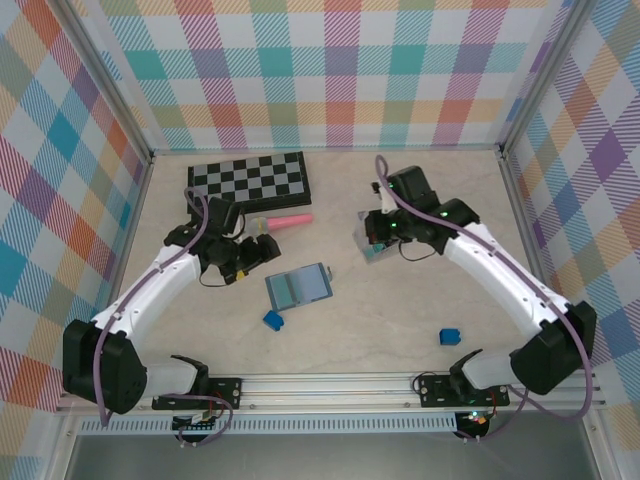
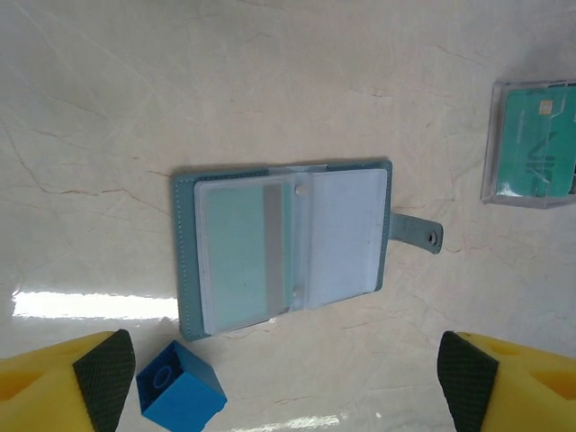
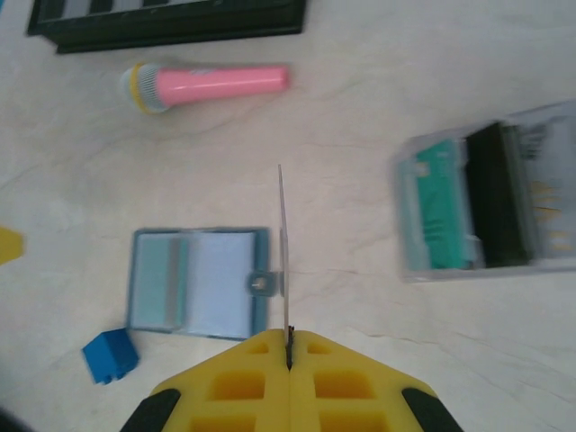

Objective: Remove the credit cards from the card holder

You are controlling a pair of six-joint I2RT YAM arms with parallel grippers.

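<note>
I will next move my right gripper away from the card holder (image 3: 193, 281) and down to the clear box's silver-card end (image 3: 547, 196), because that end is below my gripper, beyond the teal cards.
The slate-blue card holder (image 1: 298, 287) lies open and flat on the table, its snap tab pointing right. In the left wrist view the card holder (image 2: 283, 245) shows a teal card (image 2: 238, 247) in its left clear pocket. My left gripper (image 2: 286, 378) hovers open above and near the holder, its pads wide apart with nothing between them. My right gripper (image 3: 290, 346) is shut on a thin card (image 3: 283, 252) seen edge-on, held off the table between the holder (image 3: 193, 281) and the clear box (image 3: 486, 211). From above, the right gripper (image 1: 373, 236) hangs by that box (image 1: 378, 250).
The clear box holds teal cards (image 2: 533, 144). A chessboard (image 1: 248, 177) and a pink toy microphone (image 1: 283, 220) lie at the back. One blue block (image 1: 272, 320) sits just in front of the holder, another (image 1: 450, 336) at the front right.
</note>
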